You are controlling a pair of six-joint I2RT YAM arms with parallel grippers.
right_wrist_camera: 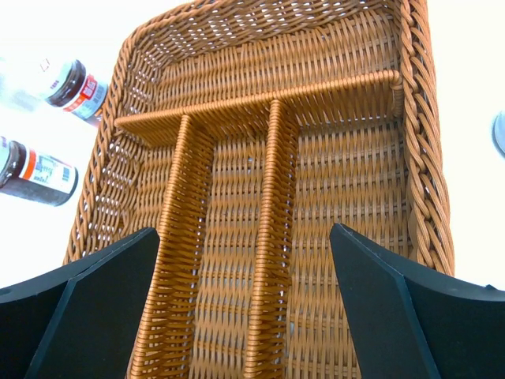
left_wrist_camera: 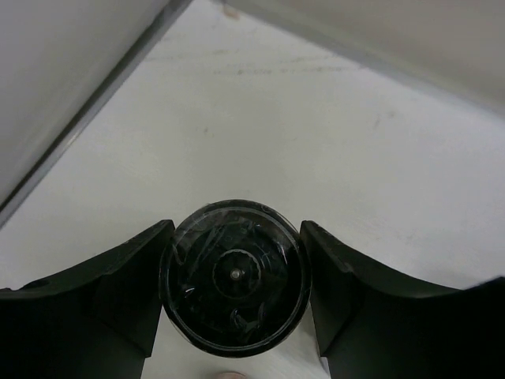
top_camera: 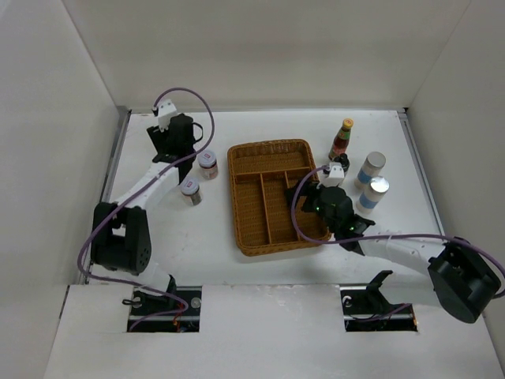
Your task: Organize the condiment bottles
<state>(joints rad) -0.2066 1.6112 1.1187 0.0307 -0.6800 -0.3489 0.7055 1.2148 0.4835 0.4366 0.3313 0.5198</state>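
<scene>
The left gripper carries the black-capped bottle over the section's jar-side end (top_camera: 247,160) next, lowers and releases it. The tray's empty far section lies right of it in the top view.
My left gripper (top_camera: 178,140) is at the far left of the table, shut on the black-capped bottle (left_wrist_camera: 233,276), whose round black cap sits between the fingers (left_wrist_camera: 130,276) in the left wrist view. Two short red-labelled jars (top_camera: 207,163) (top_camera: 190,190) stand to its right; the right wrist view also shows them (right_wrist_camera: 75,87) (right_wrist_camera: 39,170). The slim red-sauce bottle (top_camera: 342,140) and two silver-lidded canisters (top_camera: 372,168) (top_camera: 375,193) stand right of the tray. My right gripper (top_camera: 306,195) (right_wrist_camera: 245,237) is open and empty over the tray. The grey-lidded shaker is just in view at the right edge of the right wrist view.
The brown wicker divided tray (top_camera: 245,237) (right_wrist_camera: 426,158) lies at the table's middle with nothing in its compartments. White walls close in the table on the left, back and right. A wall's base (left_wrist_camera: 87,118) runs close beside the left gripper.
</scene>
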